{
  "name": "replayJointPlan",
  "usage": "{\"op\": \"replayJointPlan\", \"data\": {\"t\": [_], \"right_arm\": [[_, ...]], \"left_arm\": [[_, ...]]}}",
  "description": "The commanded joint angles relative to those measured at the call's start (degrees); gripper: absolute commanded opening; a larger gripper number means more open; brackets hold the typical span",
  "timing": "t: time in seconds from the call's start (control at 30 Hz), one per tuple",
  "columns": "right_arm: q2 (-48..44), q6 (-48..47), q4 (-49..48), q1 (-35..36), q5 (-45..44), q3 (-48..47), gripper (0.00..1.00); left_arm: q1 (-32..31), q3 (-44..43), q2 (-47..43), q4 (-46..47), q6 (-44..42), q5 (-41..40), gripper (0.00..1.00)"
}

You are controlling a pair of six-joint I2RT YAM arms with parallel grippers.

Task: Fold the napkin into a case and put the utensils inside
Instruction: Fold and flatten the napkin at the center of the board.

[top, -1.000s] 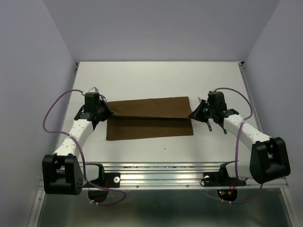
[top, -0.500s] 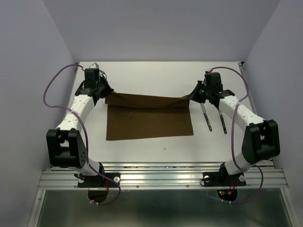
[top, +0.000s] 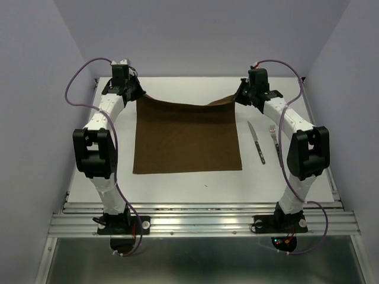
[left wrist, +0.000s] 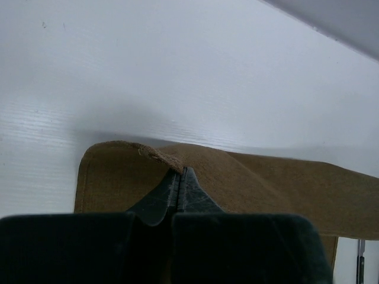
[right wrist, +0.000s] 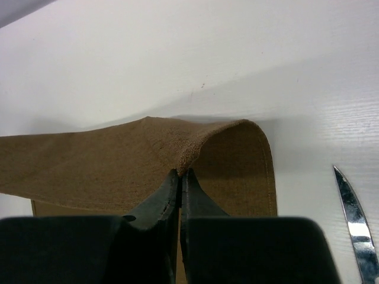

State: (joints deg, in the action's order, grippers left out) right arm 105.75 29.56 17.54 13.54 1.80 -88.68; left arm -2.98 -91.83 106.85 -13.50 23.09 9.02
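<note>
Next, my left gripper draws back over the flat napkin toward the napkin's near edge (top: pixel 144 170). It then releases the napkin's corner there, since the napkin's near half still lies uncovered.
The dark brown napkin (top: pixel 186 139) lies spread almost square on the white table, its far edge lifted and sagging between the two arms. My left gripper (top: pixel 137 94) is shut on the napkin's far left corner (left wrist: pixel 155 155). My right gripper (top: pixel 235 98) is shut on the far right corner (right wrist: pixel 192 151). The silver knife (top: pixel 256 142) lies right of the cloth, and its blade (right wrist: pixel 355 228) shows in the right wrist view. The fork (top: pixel 275 138) lies just right of the knife. No case shows.
The white table (top: pixel 177 189) is bounded by lavender walls on three sides, with a metal rail (top: pixel 201 222) along the near edge. Both arms reach to the table's far part, with purple cables looping above them.
Both grippers have carried the napkin's far edge away from me toward the back of the table, unfolding the cloth from a narrow doubled strip to a nearly full square. The utensils stayed put.
</note>
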Motion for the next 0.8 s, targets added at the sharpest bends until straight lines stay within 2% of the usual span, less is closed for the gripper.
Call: {"op": "replayJointPlan", "data": {"t": [0.0,0.23,0.37,0.6,0.77], "right_arm": [[1.03,-0.56,-0.84,-0.44,-1.28,-2.73,0.01],[-4.76,2.16,-0.32,-0.44,1.18,4.91,0.01],[-10.47,3.84,-0.49,-0.44,6.79,12.99,0.01],[-23.47,4.19,-1.11,-0.44,9.09,31.09,0.01],[-26.73,2.35,1.89,0.08,12.25,34.98,0.01]], "left_arm": [[0.43,-3.36,-0.24,0.58,-1.47,2.23,0.0],[0.43,5.07,-6.91,-0.74,-1.91,2.67,0.0],[0.35,13.68,-12.44,-1.27,-1.73,3.46,0.0],[0.43,29.41,-24.22,-1.71,-1.65,1.01,0.0],[0.35,33.73,-27.65,-2.94,-1.38,0.57,0.0]]}}
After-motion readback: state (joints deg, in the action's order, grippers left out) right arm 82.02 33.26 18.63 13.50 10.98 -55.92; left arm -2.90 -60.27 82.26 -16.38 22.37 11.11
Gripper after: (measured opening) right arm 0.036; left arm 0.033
